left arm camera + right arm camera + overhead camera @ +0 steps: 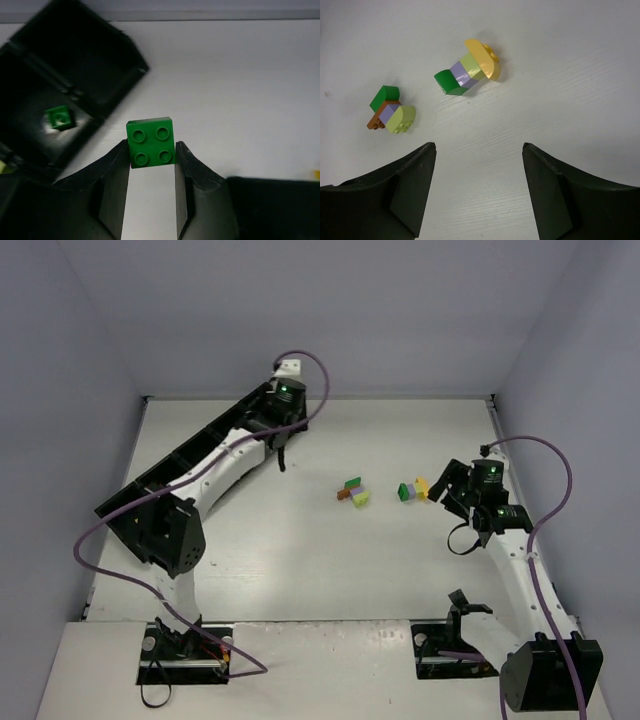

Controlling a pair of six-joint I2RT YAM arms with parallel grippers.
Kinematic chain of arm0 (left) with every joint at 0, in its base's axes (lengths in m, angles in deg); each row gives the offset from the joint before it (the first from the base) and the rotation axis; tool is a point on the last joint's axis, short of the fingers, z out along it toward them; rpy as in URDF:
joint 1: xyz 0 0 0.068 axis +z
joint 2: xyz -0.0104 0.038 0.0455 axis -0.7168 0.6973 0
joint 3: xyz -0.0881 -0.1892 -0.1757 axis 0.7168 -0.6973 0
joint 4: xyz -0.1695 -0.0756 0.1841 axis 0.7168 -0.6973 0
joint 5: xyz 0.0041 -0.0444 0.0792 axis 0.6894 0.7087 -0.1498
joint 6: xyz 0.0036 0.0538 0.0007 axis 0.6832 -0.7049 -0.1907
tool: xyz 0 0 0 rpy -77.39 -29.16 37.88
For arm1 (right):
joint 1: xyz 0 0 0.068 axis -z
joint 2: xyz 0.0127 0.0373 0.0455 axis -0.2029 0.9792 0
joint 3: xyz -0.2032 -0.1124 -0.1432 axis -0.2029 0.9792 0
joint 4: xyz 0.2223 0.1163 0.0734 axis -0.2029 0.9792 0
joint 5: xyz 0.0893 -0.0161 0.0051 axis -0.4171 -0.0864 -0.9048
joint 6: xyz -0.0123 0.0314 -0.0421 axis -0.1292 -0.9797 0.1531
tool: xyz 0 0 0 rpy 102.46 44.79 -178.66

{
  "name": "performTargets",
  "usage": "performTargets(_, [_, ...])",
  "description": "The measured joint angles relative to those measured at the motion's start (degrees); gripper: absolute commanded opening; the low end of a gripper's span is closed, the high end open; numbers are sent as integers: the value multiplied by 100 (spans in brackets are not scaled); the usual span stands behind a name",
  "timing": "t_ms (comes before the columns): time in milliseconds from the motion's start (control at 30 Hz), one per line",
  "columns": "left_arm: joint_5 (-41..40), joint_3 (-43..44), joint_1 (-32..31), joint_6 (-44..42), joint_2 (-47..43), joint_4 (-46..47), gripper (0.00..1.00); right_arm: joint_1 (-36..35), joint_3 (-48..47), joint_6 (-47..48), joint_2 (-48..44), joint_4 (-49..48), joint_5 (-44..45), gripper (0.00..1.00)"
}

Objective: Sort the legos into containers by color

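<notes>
Next, my left gripper moves over the tray's section holding a matching green lego (41,114), lowers and releases, as the section lies to its left in the wrist view.
My left gripper (151,145) is shut on a dark green four-stud lego (150,141), held above the white table just right of the black tray (107,82). One tray compartment holds another green lego (60,118). In the top view the left gripper (284,454) is at the tray's (160,472) far end. My right gripper (479,147) is open and empty, above the table short of two lego clusters: a green, purple, lime and yellow one (467,70) and a green, brown, purple and lime one (390,112). In the top view the right gripper (447,490) is right of these clusters (413,489) (352,492).
The tray runs diagonally along the table's left side, partly under the left arm. Grey walls close in the table at the back and sides. Purple cables loop from both arms. A pale yellow speck (2,167) shows in the tray at the picture's left edge.
</notes>
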Motion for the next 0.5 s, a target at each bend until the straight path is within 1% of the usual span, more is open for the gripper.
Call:
performTargets(67, [33, -55, 520, -111, 74, -39, 7, 0, 0, 68, 33, -48, -127, 66])
performTargets(167, [149, -44, 1202, -264, 442, -190, 7, -39, -2, 197, 96, -144, -319, 66])
performTargets(267, [295, 50, 1644, -369, 922, -365, 8, -129, -2, 310, 173, -214, -459, 66])
performTargets(333, [398, 190, 1832, -457, 1248, -474, 15, -249, -2, 380, 219, -260, -533, 66])
performTargets(367, [435, 289, 1897, -503, 1399, -535, 20, -315, -2, 420, 234, -275, -570, 66])
performTargets(433, [476, 570, 1996, -597, 1703, -688, 26, -444, -2, 490, 254, -295, -640, 67])
performTargets(467, [492, 737, 2026, -643, 1829, -752, 32, -511, -2, 518, 267, -317, -671, 67])
performTargets(500, [503, 885, 2050, -684, 1934, -793, 35, -577, -7, 555, 284, -339, -699, 67])
